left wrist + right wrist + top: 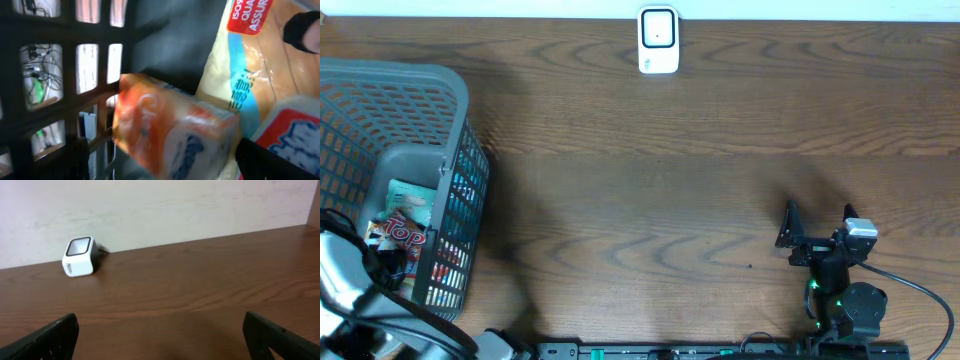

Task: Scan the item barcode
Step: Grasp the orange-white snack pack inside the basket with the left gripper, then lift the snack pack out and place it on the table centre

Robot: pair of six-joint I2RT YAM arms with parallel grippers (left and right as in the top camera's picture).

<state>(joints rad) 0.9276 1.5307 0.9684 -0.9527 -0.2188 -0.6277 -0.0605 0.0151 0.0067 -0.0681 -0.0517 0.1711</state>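
I will lower my left gripper slightly, then close on the orange-and-white packet (170,135) just below, between its open fingers.
The white barcode scanner (658,40) stands at the table's far edge, and it also shows in the right wrist view as the scanner (79,256) by the wall. My left gripper (165,160) is down inside the grey basket (420,75) at the left. It is open, with its jaws on either side of a blurred orange-and-white packet (170,135). There is a gap between the packet and the left finger (75,157). My right gripper (818,222) hovers open over bare wood at the lower right, with nothing between its fingers (50,337).
The basket holds several packets, including a red one (405,235), a teal one (410,195) and a cream bag (250,65). Its mesh wall (65,75) is close on the left of my left gripper. A cable (920,290) trails from the right arm.
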